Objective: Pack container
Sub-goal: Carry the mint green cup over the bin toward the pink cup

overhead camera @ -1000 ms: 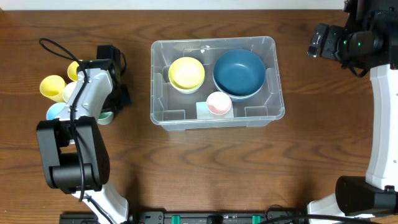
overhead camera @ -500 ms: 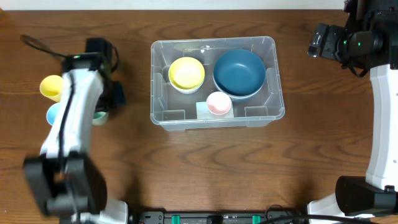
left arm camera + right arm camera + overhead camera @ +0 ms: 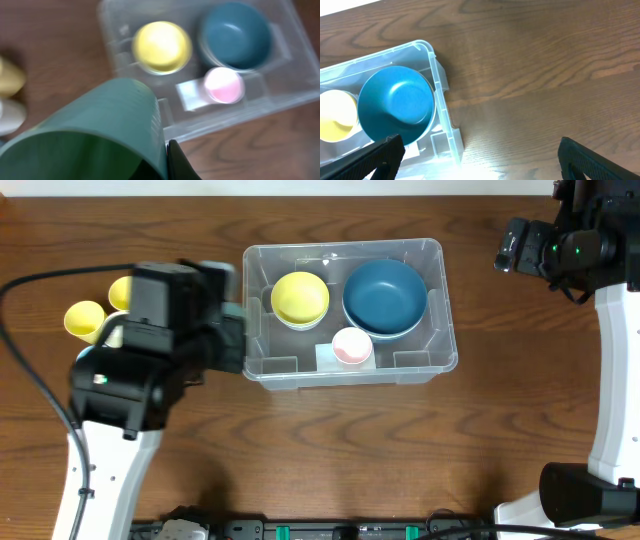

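I need to swing my left gripper over next, lower the green cup (image 3: 100, 135) and let go of it inside the pink cup's opening (image 3: 224, 85), which is below my left gripper, to its right in the overhead view.
The clear plastic container (image 3: 441, 250) sits mid-table and holds a yellow bowl (image 3: 300, 297), a dark blue bowl (image 3: 384, 297) and a pink cup (image 3: 351, 345). My left gripper (image 3: 232, 330) is raised beside the container's left wall and is shut on the rim of a green cup (image 3: 100, 135). In the left wrist view the jaws (image 3: 162, 167) pinch the cup's wall, with the container (image 3: 300, 75) below. My right gripper (image 3: 515, 245) hangs high at the far right, open and empty (image 3: 480, 167), with the container's right end (image 3: 442, 100) in its view.
Yellow cups (image 3: 85, 320) lie on the table at the far left, partly hidden by my left arm. A yellow cup (image 3: 7, 77) and a white cup (image 3: 10, 115) show in the left wrist view. Bare wood lies right of the container.
My left arm has risen from the cups at the far left and swung right to the container's left wall, carrying the green cup. The right arm has not moved.
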